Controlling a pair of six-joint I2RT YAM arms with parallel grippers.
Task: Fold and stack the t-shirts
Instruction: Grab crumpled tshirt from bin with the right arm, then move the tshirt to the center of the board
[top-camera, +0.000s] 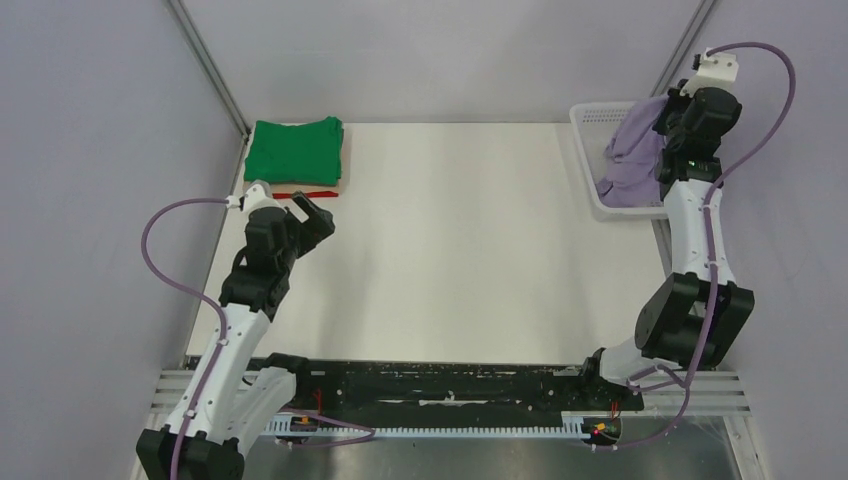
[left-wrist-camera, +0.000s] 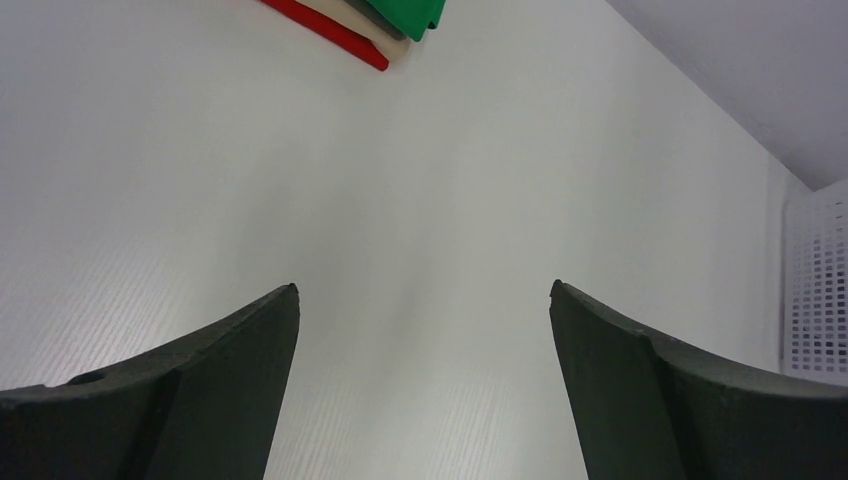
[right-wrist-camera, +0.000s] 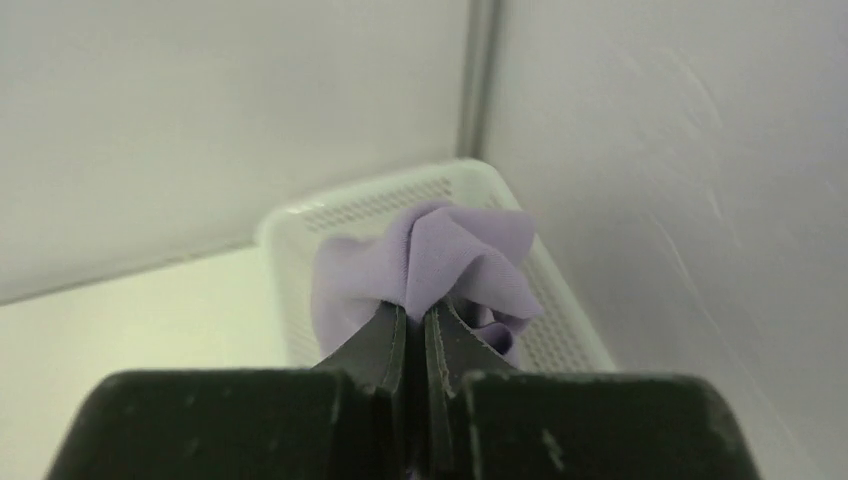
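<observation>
The lavender t-shirt goes up above the basket (top-camera: 590, 122) in my right gripper next. Then it swings over the open table toward the stack.
A lavender t-shirt (top-camera: 632, 152) is being lifted out of the white mesh basket (top-camera: 590, 122) at the far right. My right gripper (top-camera: 668, 118) is shut on a fold of it; in the right wrist view the cloth (right-wrist-camera: 440, 255) bulges out from the pinched fingertips (right-wrist-camera: 390, 325) above the basket (right-wrist-camera: 350, 205). A stack of folded shirts sits at the far left: green (top-camera: 296, 150) on top, tan and red (top-camera: 318, 194) edges under it. My left gripper (top-camera: 312, 215) is open and empty, just in front of that stack; the stack's corner (left-wrist-camera: 405, 15) shows in its wrist view.
The white table (top-camera: 450, 240) stretches between stack and basket. Grey walls and metal corner posts (top-camera: 212, 65) close the back and sides. The basket's mesh wall (left-wrist-camera: 815, 290) shows at the right edge of the left wrist view.
</observation>
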